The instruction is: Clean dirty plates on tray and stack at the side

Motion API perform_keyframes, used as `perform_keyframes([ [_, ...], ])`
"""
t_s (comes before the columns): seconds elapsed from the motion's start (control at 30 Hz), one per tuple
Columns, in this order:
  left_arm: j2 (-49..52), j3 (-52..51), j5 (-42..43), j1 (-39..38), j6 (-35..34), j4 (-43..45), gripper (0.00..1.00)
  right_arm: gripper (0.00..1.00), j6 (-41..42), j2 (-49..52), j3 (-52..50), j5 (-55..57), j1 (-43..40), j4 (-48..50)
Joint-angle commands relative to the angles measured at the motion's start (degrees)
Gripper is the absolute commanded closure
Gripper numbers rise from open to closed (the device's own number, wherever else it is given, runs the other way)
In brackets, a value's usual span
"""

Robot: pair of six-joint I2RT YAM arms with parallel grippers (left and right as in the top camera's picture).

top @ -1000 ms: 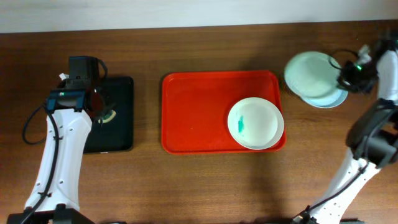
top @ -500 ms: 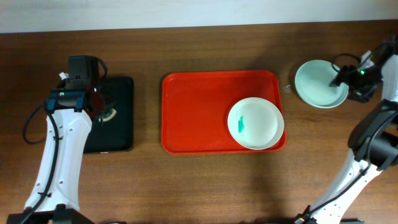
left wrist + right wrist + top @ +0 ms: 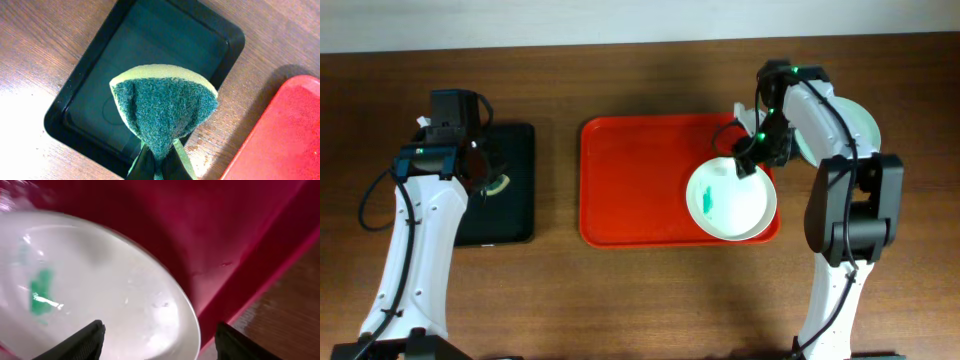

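My right gripper moves down and slightly back astride the white plate's rim next and closes, as that rim runs below it, between the open fingers.
A white plate (image 3: 730, 200) with a teal smear (image 3: 708, 201) lies in the right end of the red tray (image 3: 640, 180). My right gripper (image 3: 750, 160) hovers open over that plate's far right rim. In the right wrist view the plate (image 3: 100, 290) fills the left. Its rim passes between my spread fingers (image 3: 90, 340), and the gripper (image 3: 160, 345) holds nothing. A pale mint plate (image 3: 865, 125) sits on the table right of the tray, partly hidden by the right arm. My left gripper (image 3: 160, 155) is shut on a green sponge (image 3: 162, 107) above the black tray (image 3: 100, 75).
The black tray (image 3: 515, 215) lies on the wooden table left of the red tray, with the left arm (image 3: 420, 230) over it. The red tray's rim (image 3: 260, 275) and the bare wood beyond it show at the right in the right wrist view.
My right gripper opened and left the mint plate at the right side. It then swung left over the white plate on the tray. The left arm has not moved.
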Motion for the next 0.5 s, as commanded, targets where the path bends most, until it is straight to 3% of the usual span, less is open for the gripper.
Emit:
perform_keyframes([
  [0.0,-0.2,-0.2,0.2,0.3,0.7,0.0,1.00,0.30,-0.5,-0.5,-2.8,1.5,-0.2,0.7],
  [0.1,-0.2,-0.2,0.3,0.3,0.7,0.1,1.00,0.39,0.4,-0.5,-3.0,1.5,-0.2,-4.6],
  [0.23,-0.2,-0.2,0.2,0.3,0.7,0.0,1.00,0.39,5.2,-0.5,-3.8,0.9,-0.2,-6.8],
  [0.47,-0.2,-0.2,2.2,0.3,0.7,0.1,1.00,0.39,5.5,-0.5,-10.4,0.3,-0.2,-1.8],
])
